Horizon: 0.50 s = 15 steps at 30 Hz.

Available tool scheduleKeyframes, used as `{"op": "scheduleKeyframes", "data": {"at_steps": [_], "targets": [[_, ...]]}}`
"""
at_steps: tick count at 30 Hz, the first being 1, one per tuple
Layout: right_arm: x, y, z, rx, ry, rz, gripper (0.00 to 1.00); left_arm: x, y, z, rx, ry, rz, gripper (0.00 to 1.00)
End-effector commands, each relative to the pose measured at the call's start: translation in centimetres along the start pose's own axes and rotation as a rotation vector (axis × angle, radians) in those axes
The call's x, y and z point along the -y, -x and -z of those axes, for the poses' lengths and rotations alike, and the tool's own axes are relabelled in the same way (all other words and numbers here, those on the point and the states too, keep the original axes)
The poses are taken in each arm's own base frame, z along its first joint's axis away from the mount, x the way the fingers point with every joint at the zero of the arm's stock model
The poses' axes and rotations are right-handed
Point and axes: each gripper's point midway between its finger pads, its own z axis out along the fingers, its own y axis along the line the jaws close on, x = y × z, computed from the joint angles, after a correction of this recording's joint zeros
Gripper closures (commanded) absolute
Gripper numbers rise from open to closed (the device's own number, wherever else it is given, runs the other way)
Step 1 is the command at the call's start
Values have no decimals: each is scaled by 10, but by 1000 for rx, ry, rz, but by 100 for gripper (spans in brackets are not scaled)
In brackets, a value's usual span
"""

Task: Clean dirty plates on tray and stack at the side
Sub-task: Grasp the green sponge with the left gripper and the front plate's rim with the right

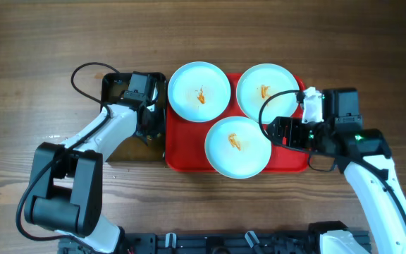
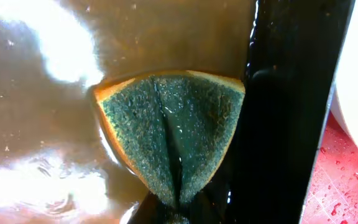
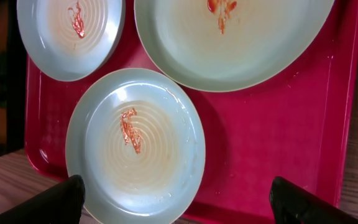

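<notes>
Next, my right gripper lowers onto the front plate's rim nearest it, one finger inside and one outside, because bare red tray beside that rim leaves finger room.
Three pale mint plates lie on the red tray (image 1: 189, 144), each with an orange smear: a left one (image 1: 199, 91), a right one (image 1: 267, 90) and a front one (image 1: 237, 146). The right wrist view shows them too, the front plate (image 3: 135, 146) nearest. My right gripper (image 1: 280, 132) is open at the tray's right side; its fingertips (image 3: 179, 199) straddle the front plate's rim and bare tray. My left gripper (image 1: 146, 120) is down in the black basin (image 1: 115, 85), shut on a folded green sponge (image 2: 173, 137) in brownish water.
The black basin's wall (image 2: 291, 112) stands between the sponge and the red tray's edge (image 2: 334, 193). Bare wooden table (image 1: 48, 42) lies around the tray and basin. A black cable (image 1: 83, 77) loops left of the basin.
</notes>
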Motion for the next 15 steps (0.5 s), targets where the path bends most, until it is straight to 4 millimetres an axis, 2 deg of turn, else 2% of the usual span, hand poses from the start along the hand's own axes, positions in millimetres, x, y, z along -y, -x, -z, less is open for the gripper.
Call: {"op": "scheduleKeyframes", "data": {"at_steps": [1, 2, 3, 5, 10, 12, 15], "targets": [[-2, -5, -5, -54, 14, -20, 11, 6, 11, 22, 58, -19, -10, 96], [-1, -7, -9, -70, 11, -26, 17, 8, 13, 30, 73, -29, -11, 96], [2, -11, -14, -95, 8, -35, 28, 12, 12, 41, 82, -55, -13, 96], [6, -18, -25, -149, -1, -54, 40, 17, 7, 51, 78, -85, -19, 96], [19, -42, -64, -325, -5, -119, 55, 16, 3, 58, 72, -87, -15, 96], [25, -50, -77, -379, -15, -138, 57, 16, 3, 58, 73, -87, -14, 96], [26, -61, -93, -440, 7, -161, 73, 16, 3, 58, 72, -87, -14, 96]]}}
